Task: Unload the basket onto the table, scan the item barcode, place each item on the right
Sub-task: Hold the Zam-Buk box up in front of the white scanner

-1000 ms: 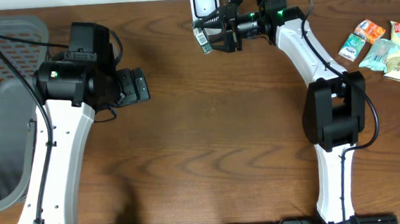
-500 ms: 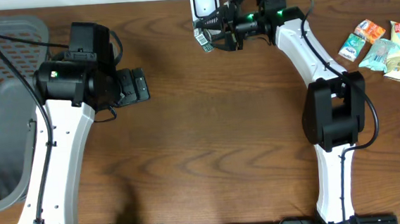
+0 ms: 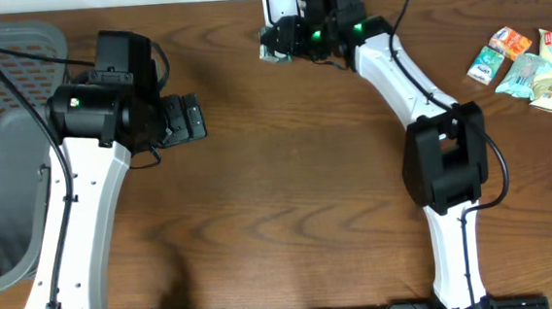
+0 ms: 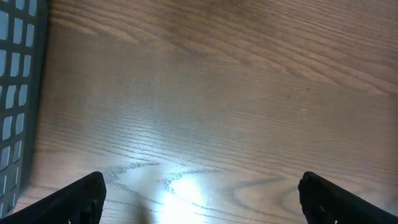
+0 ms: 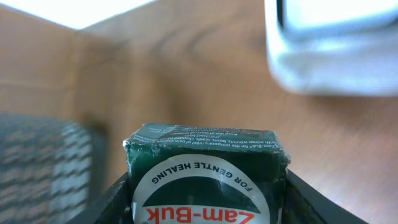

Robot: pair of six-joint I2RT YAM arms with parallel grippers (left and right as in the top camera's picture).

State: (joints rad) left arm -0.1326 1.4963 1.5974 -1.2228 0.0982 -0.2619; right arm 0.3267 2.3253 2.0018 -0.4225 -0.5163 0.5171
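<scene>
I will swing my right gripper past the scanner (image 3: 281, 0) next and release the item over the tissue and wipe packets, far to the scanner's right in the overhead view.
The item is a dark green Zam-Buk box (image 5: 208, 180) with a white round label. My right gripper (image 5: 208, 202) is shut on it, with a black finger against each side. In the overhead view the box (image 3: 270, 46) hangs just below and left of the white barcode scanner (image 3: 281, 0) at the table's far edge, with the right gripper (image 3: 285, 39) behind it. The scanner (image 5: 336, 43) is a blurred white shape at the top right of the right wrist view. My left gripper (image 3: 196, 118) is open over bare table far to the left, its fingertips (image 4: 81, 199) wide apart.
A grey mesh basket (image 3: 7, 144) takes up the table's left end, and its wall (image 4: 18, 93) shows in the left wrist view. Several tissue and wipe packets (image 3: 533, 63) lie at the far right. Both white arm bases stand at the front edge.
The right arm has swung left and turned its wrist, carrying the box up toward the scanner's left side. The left arm has not moved.
</scene>
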